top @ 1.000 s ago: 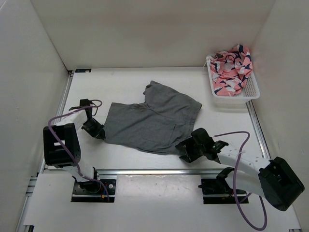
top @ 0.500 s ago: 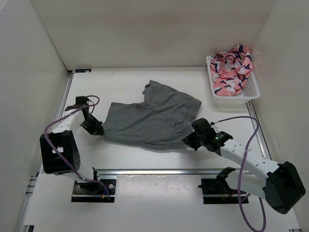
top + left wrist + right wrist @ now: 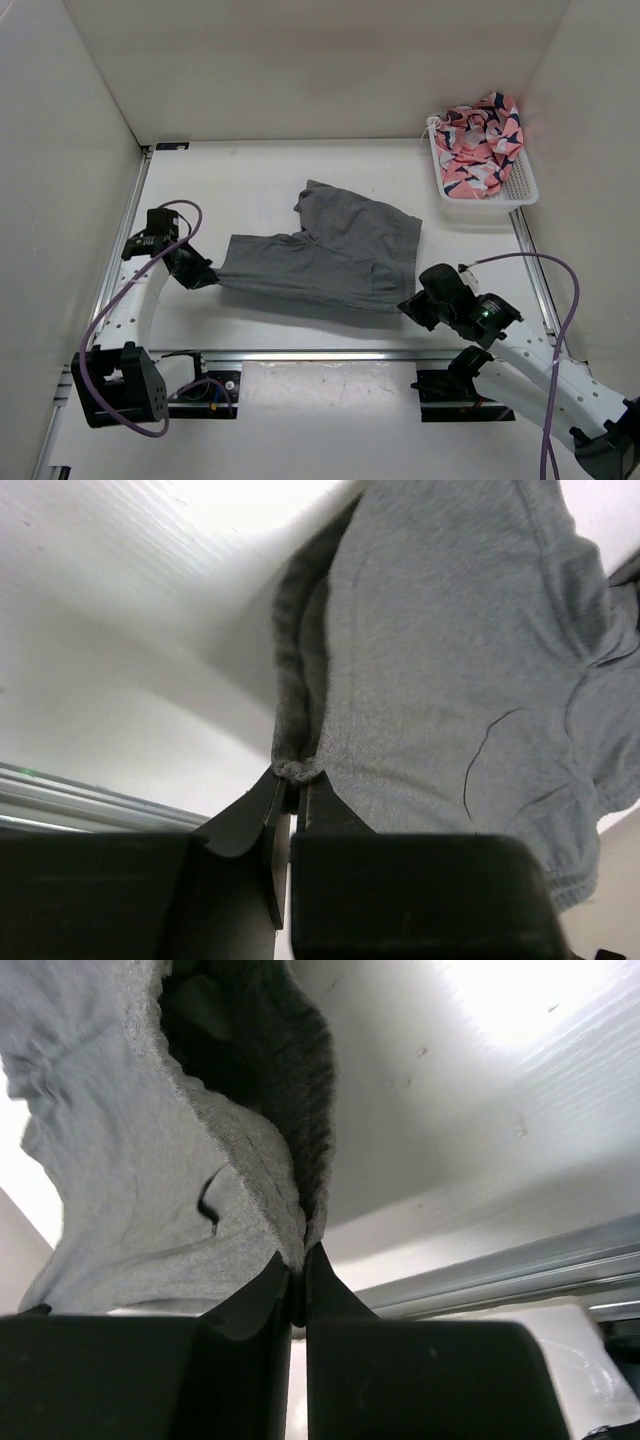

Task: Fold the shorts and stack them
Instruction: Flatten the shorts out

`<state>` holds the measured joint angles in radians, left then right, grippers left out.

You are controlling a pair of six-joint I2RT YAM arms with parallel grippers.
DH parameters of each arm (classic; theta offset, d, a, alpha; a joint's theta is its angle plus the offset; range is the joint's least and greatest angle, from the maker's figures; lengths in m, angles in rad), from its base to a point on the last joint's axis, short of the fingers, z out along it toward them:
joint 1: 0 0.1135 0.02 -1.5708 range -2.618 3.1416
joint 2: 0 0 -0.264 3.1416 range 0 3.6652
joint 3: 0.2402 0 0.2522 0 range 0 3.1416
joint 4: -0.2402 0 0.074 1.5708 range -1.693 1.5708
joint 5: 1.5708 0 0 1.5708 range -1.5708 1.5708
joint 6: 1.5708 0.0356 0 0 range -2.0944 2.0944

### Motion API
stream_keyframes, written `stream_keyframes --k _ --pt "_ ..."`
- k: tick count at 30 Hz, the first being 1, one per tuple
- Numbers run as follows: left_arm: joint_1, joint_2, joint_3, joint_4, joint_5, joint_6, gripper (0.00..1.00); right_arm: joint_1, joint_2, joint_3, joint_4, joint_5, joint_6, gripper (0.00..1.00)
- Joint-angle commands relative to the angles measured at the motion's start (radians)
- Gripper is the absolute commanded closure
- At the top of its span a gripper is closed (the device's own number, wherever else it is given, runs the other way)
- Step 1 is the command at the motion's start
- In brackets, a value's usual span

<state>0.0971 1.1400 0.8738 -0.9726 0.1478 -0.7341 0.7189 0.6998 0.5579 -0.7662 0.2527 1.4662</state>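
I will lift my right gripper high next, then lower it outward beside the basket to release the shorts' corner, as the shorts' far part lies crooked.
The grey shorts (image 3: 330,250) hang stretched between my two grippers over the middle of the table, their far part still resting on it. My left gripper (image 3: 203,277) is shut on the left corner of the shorts (image 3: 450,660); the cloth bunches between its fingertips (image 3: 293,776). At the right, my right gripper (image 3: 412,303) is shut on the near right corner, and in the right wrist view the grey fabric (image 3: 130,1160) rises from the pinch (image 3: 303,1260). The near edge runs taut from one gripper to the other.
A white basket (image 3: 523,190) at the back right holds a pink patterned garment (image 3: 480,140). White walls enclose the table on three sides. A metal rail (image 3: 320,354) runs along the near edge, with both arm bases in front of it.
My right gripper closed on the near right corner of the shorts and lifted it to the right. My right arm pulled away from the left one, drawing the near edge taut.
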Motion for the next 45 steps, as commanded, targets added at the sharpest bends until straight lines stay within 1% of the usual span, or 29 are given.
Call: stream_keyframes --k 1,3,4,5,6,7,8,9,10,11,12,13,14,17,20,23,26,28,31,34,36,38,39,40,41,42,43,44,45 --pt "0.000 0.022 0.058 0.006 -0.008 -0.021 0.90 0.002 -0.019 0.029 -0.088 0.121 -0.030 1.00" --pt "0.000 0.062 0.109 -0.008 -0.033 0.004 0.90 0.002 0.050 0.121 -0.088 0.177 -0.105 1.00" --pt "0.000 0.072 0.169 -0.023 -0.033 0.004 0.90 0.002 0.081 0.160 -0.079 0.195 -0.145 1.00" --pt "0.000 0.072 0.203 -0.035 -0.045 0.013 0.90 0.002 0.146 0.206 -0.079 0.213 -0.185 1.00" --pt "0.000 0.085 0.244 -0.044 -0.054 0.024 0.90 0.002 0.177 0.303 -0.079 0.235 -0.229 1.00" --pt "0.000 0.096 0.289 -0.057 -0.054 0.024 0.90 0.002 0.235 0.357 -0.079 0.261 -0.338 1.00" --pt "0.000 0.096 0.389 -0.073 -0.063 0.035 0.90 0.002 0.263 0.414 -0.068 0.270 -0.396 1.00" --pt "0.000 0.105 0.443 -0.112 -0.073 0.045 0.90 0.002 0.288 0.527 -0.068 0.270 -0.453 1.00" --pt "0.000 0.106 0.497 -0.129 -0.083 0.045 0.90 0.002 0.325 0.580 -0.068 0.279 -0.566 1.00" --pt "0.000 0.106 0.599 -0.144 -0.083 0.056 0.90 0.002 0.339 0.630 -0.068 0.280 -0.619 1.00" --pt "0.000 0.106 0.649 -0.159 -0.093 0.056 0.90 0.011 0.348 0.678 -0.068 0.267 -0.668 1.00" --pt "0.000 0.096 0.695 -0.185 -0.103 0.056 0.90 0.011 0.359 0.760 -0.068 0.257 -0.763 1.00" --pt "0.000 0.086 0.781 -0.195 -0.103 0.056 0.90 0.011 0.359 0.799 -0.083 0.247 -0.802 1.00" --pt "0.009 0.064 0.887 -0.215 -0.103 0.056 0.90 0.011 0.359 0.928 -0.111 0.185 -0.930 1.00" --pt "0.009 0.015 1.029 -0.251 -0.116 0.067 0.90 0.011 0.316 1.031 -0.143 0.096 -1.012 1.00" --pt "0.009 -0.028 1.115 -0.285 -0.168 0.067 0.90 0.011 0.288 1.128 -0.200 0.036 -1.055 1.00" --pt "-0.002 -0.084 1.208 -0.316 -0.247 0.056 0.90 0.011 0.247 1.200 -0.251 -0.044 -1.055 1.00" --pt "-0.011 -0.105 1.277 -0.327 -0.284 0.047 0.90 0.011 0.234 1.231 -0.292 -0.056 -1.055 1.00" --pt "-0.063 -0.105 1.370 -0.337 -0.364 0.059 0.90 0.011 0.211 1.255 -0.329 -0.067 -1.018 1.00" --pt "-0.085 -0.069 1.383 -0.337 -0.401 0.081 0.90 0.011 0.202 1.239 -0.329 -0.030 -0.983 1.00" --pt "-0.085 -0.027 1.346 -0.313 -0.389 0.081 0.90 0.011 0.219 1.202 -0.318 0.008 -0.971 1.00" --pt "-0.085 -0.016 1.242 -0.258 -0.376 0.090 0.90 0.011 0.256 1.177 -0.299 0.057 -0.971 1.00" --pt "-0.085 0.007 1.198 -0.180 -0.354 0.090 0.90 0.011 0.266 1.141 -0.279 0.107 -0.986 1.00" --pt "-0.085 0.027 1.129 -0.149 -0.353 0.099 0.90 0.011 0.295 1.119 -0.224 0.129 -1.001 1.00" --pt "-0.085 0.053 1.108 -0.126 -0.353 0.108 0.90 0.011 0.319 1.104 -0.197 0.150 -1.018 1.00" --pt "-0.085 0.134 1.098 -0.114 -0.344 0.108 0.90 0.011 0.348 1.079 -0.170 0.169 -1.061 1.00" --pt "-0.071 0.180 1.084 -0.082 -0.324 0.108 0.90 -0.008 0.430 1.079 -0.144 0.186 -1.081 1.00" --pt "-0.062 0.229 1.084 -0.072 -0.291 0.122 0.90 -0.028 0.481 1.079 -0.098 0.171 -1.099 1.00" --pt "-0.062 0.336 1.084 -0.052 -0.274 0.122 0.90 -0.064 0.531 1.070 -0.058 0.122 -1.122 1.00"
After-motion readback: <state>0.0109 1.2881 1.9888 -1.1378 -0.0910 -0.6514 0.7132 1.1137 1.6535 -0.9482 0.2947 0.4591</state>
